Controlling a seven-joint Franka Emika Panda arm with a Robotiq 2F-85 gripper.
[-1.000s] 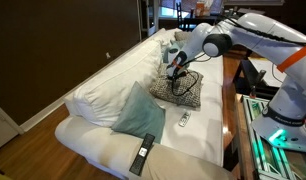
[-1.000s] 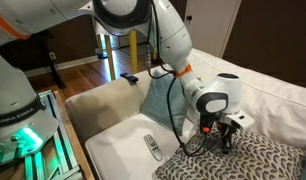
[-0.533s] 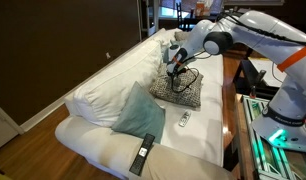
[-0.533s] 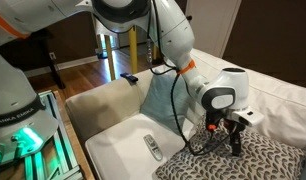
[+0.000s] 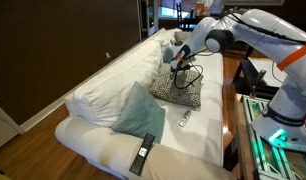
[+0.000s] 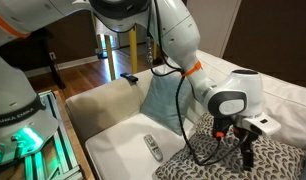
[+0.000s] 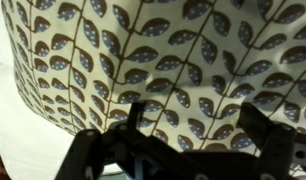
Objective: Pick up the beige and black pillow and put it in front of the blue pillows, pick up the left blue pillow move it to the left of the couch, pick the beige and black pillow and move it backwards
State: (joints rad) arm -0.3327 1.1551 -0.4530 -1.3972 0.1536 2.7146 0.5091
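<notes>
My gripper should move its spread fingertips down next, onto the pillow's far part (image 7: 196, 106) just below, onto its leaf print (image 7: 163, 50). It should pinch the cloth there, because the cloth lies flat.
The beige and black pillow (image 5: 179, 91) lies flat on the white couch (image 5: 101, 88), in about the middle of the seat. My gripper (image 5: 177, 68) hangs just above its far part, open, with nothing between the fingers. In the wrist view the pillow's leaf print (image 7: 163, 50) fills the picture behind the spread fingertips (image 7: 136, 113), the gripper (image 7: 196, 122) open. One blue pillow (image 5: 138, 109) leans on the back cushion at the near end. Another blue pillow (image 6: 163, 100) stands by the couch arm behind my arm. In that exterior view the gripper (image 6: 245, 150) is over the beige and black pillow (image 6: 228, 163).
A black remote (image 5: 143, 152) lies on the near arm of the couch, and a small white remote (image 5: 185, 119) lies beside the beige and black pillow. A table edge (image 5: 231, 110) runs along the couch's front. The robot base (image 6: 18, 120) stands close by.
The jaws have opened and let go of the beige and black pillow, which now lies on the seat. The gripper has shifted slightly along the pillow and risen a little.
</notes>
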